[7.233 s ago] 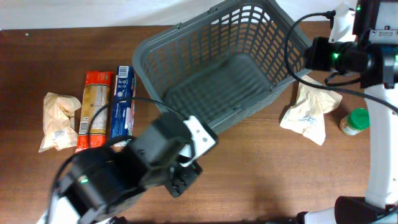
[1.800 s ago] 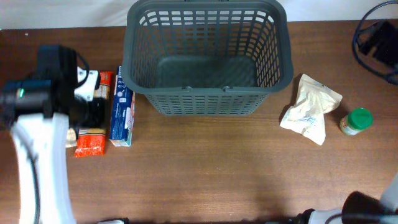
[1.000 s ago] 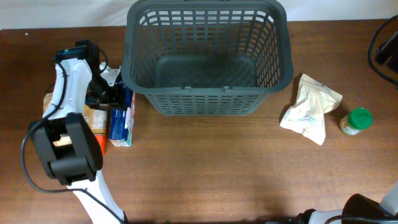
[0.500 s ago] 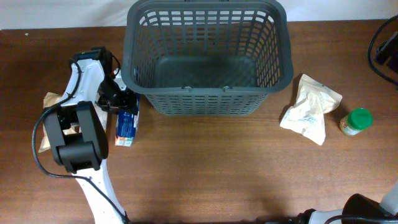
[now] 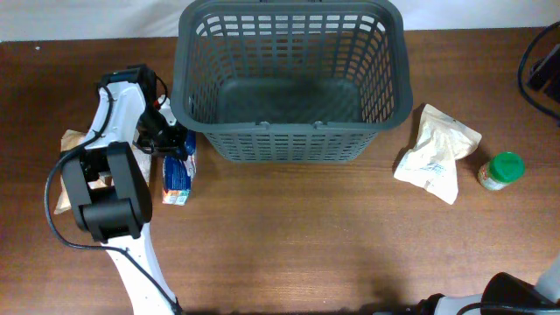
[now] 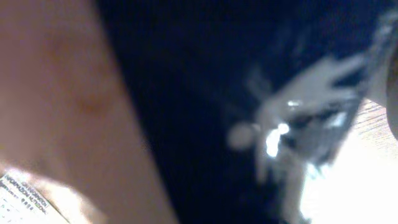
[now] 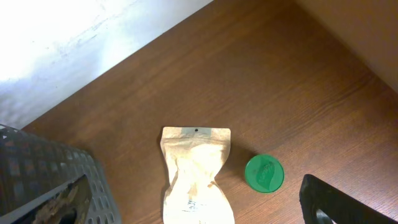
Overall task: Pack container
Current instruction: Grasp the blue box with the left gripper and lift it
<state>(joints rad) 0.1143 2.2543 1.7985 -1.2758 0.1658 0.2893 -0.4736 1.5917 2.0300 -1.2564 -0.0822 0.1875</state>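
Note:
The basket's empty bottom is beyond the basket's side, to my left gripper's right in the overhead view. My left gripper will next lift the blue box (image 5: 178, 172) over that side, lower it and release.
The container, a large dark grey slotted basket (image 5: 289, 144), stands empty at the back middle of the table; its corner also shows in the right wrist view (image 7: 37, 168). My left gripper (image 5: 171, 140) is down beside the basket's left wall, shut on the far end of a blue box (image 5: 178, 172). The left wrist view is a blur filled by the box's dark blue face (image 6: 205, 93). My right gripper (image 7: 199, 211) hangs high, wide open and holding nothing, over a beige pouch (image 7: 196, 180) and a green-lidded jar (image 7: 264, 173).
The beige pouch (image 5: 437, 153) and the jar (image 5: 501, 169) lie right of the basket. Another beige pouch (image 5: 68, 142) lies at the far left, partly under my left arm. A white wall runs along the table's back edge.
My left gripper has come down onto the blue box's far end and closed on it; the box has turned slightly. The right gripper has moved right and opened.

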